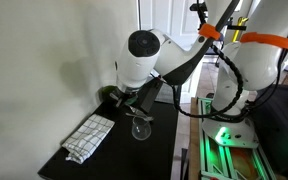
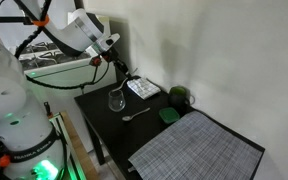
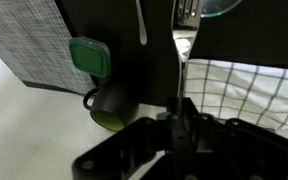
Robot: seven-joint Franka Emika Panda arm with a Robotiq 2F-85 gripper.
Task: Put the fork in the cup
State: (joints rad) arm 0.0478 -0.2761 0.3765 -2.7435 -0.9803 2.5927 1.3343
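Observation:
My gripper is not yet over the clear glass's opening (image 2: pixel 116 93) (image 3: pixel 220 5), which is farther from the wall, so next my gripper should move that way, lower the fork teeth-first inside, then let go of it.
My gripper (image 3: pixel 179 118) is shut on a thin metal fork (image 3: pixel 176 70), gripped by one end with the rest pointing away from the wrist. In an exterior view the gripper (image 2: pixel 121 68) hangs above the back of the black table, with the fork (image 2: pixel 128 77) slanting down between the clear glass (image 2: pixel 116 100) and the checked cloth (image 2: pixel 142 88). A dark green cup (image 2: pixel 180 97) stands by the wall, apart from the gripper; it also shows in the wrist view (image 3: pixel 109 108) and in an exterior view (image 1: pixel 112 95). The gripper (image 1: pixel 134 103) is not yet over the glass (image 1: pixel 141 128).
A second utensil (image 2: pixel 136 115) lies on the black table (image 2: pixel 104 125) in front of the glass. A green square lid (image 2: pixel 170 116) lies near the cup. A grey woven placemat (image 2: pixel 199 150) covers the table's near end. The wall is close behind.

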